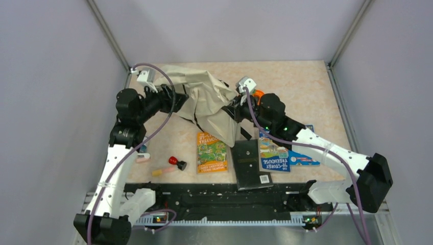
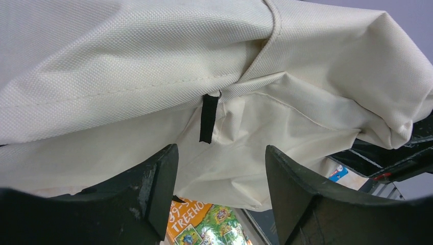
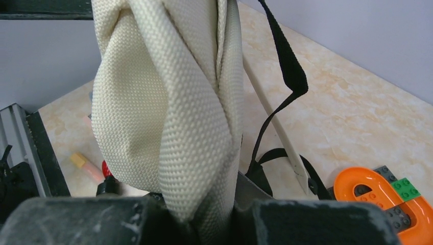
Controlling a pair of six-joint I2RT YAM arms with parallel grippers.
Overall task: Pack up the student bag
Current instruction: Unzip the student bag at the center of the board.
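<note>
The orange toy is right of my right gripper in the top view, so next I need to draw the bag's fold toward it, spreading the bunched bag, and release.
The student bag, cream fabric with black straps, hangs lifted and bunched between my two arms at the back middle of the table. My right gripper is shut on a fold of its cream fabric; in the right wrist view the jaws pinch that fold tightly. My left gripper is at the bag's left side. Its fingers stand apart, with bag fabric and a small black tab just beyond the tips. I see nothing clamped there.
On the table in front of the bag lie an orange-green book, a black notebook and a blue book. A red-and-black small item and a pink-yellow stick lie left. An orange toy sits behind the right gripper.
</note>
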